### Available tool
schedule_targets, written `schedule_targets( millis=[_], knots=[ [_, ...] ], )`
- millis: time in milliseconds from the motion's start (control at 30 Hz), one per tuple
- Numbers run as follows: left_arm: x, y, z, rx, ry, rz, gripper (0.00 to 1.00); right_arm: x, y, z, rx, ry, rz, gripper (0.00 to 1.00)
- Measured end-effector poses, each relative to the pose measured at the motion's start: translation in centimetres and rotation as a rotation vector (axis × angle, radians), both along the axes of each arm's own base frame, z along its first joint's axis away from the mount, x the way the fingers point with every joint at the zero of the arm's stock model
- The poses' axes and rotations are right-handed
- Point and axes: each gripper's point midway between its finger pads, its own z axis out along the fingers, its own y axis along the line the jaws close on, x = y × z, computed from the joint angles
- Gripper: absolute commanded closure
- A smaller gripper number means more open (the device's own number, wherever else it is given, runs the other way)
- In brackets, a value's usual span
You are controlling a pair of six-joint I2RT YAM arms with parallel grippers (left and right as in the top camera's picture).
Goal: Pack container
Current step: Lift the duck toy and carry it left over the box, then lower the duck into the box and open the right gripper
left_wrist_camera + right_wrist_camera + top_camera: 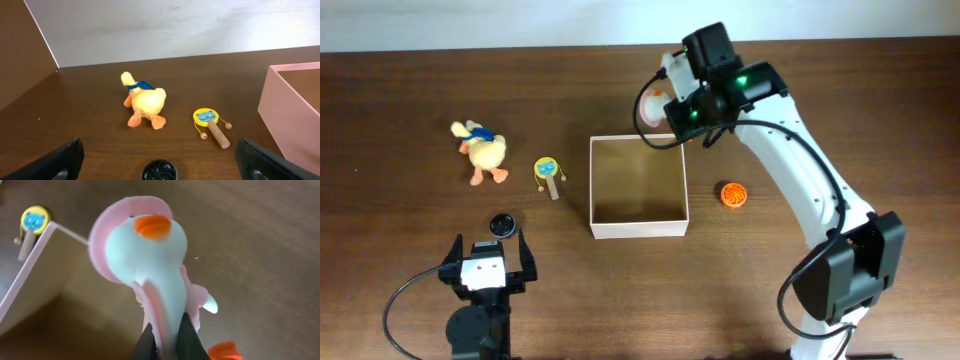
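Observation:
The white duck toy hangs by the box's far edge, so it comes back with my right gripper next, then down into the box's empty inside for release.
The container (638, 227) is a square shallow box with white walls and a tan inside, at the table's middle; it also shows in the left wrist view (280, 112) and the right wrist view (30, 275). My right gripper (167, 340) is shut on a white duck plush with a pink hat and orange beak (145, 255), held over the box's far right corner (655, 105). My left gripper (160, 165) is open and empty near the table's front left (485, 268), above a small black round disc (159, 171).
A yellow duck plush (483, 152) lies at the left. A small yellow rattle drum with a wooden handle (549, 174) lies between it and the box. The black disc (500, 224) lies in front of them. An orange round toy (733, 194) lies right of the box.

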Motion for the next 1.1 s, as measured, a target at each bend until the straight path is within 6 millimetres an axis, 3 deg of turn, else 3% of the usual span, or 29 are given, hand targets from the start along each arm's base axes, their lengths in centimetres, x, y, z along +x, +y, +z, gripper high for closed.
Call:
schedule_targets(
  millis=[633,900,1100],
  knots=[
    [0.0,0.0,0.0,0.000,0.000,0.000,0.01,-9.0,5.9,-1.9,-0.110,0.158,0.349,0.96],
    [0.0,0.0,0.0,0.000,0.000,0.000,0.01,-10.4,6.2,-2.7,-0.130,0.180,0.439,0.96],
    [0.0,0.0,0.0,0.000,0.000,0.000,0.01,-11.2,5.7,-5.9,-0.159,0.214,0.488,0.96]
  ],
)
